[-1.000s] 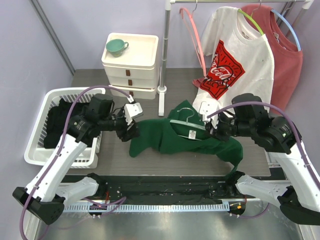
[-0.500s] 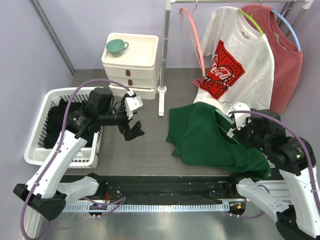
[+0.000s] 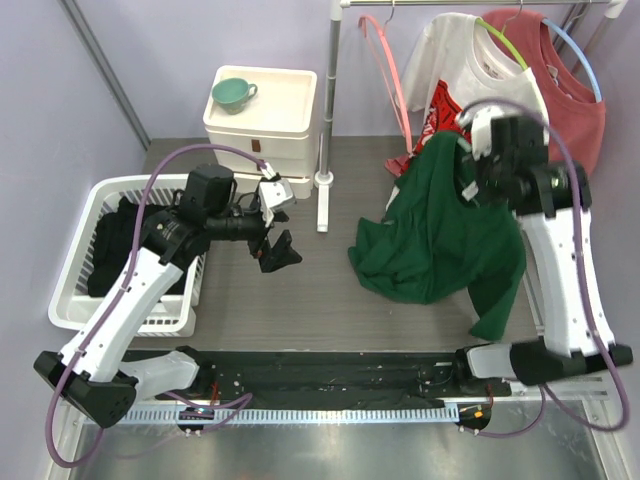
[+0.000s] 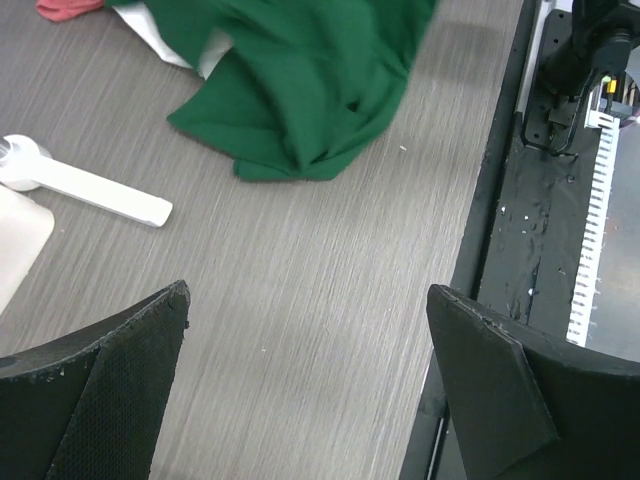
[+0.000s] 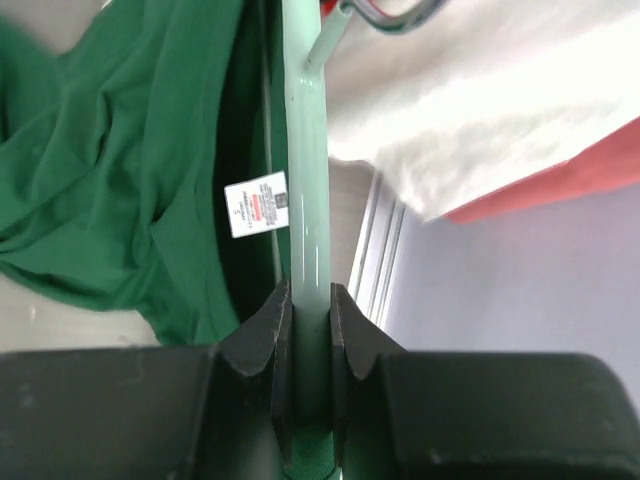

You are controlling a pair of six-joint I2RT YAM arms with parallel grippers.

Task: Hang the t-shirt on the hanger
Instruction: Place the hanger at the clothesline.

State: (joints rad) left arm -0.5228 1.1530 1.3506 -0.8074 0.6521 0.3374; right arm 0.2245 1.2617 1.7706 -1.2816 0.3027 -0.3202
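Observation:
The rack's bar is empty between the pink hanger and the white shirt, so my right gripper will carry the hanger outward there next and release it.
The dark green t-shirt hangs in the air in front of the rack, its lower folds resting on the table. In the right wrist view the pale mint hanger runs through the neck beside the white label. Its silver hook sits at the top. My right gripper is shut on the hanger's arm and is raised high. My left gripper is open over bare table, left of the t-shirt and apart from it. From above, the t-shirt hides most of the hanger.
A white basket of dark clothes stands at the left. Behind are a white drawer unit with a teal cup and the rack pole. A pink hanger, a white printed shirt and a red shirt hang on the rack.
My left gripper opened, let go of the t-shirt and rose a little. My right arm lifted the hanger with the t-shirt off the table, up toward the rack.

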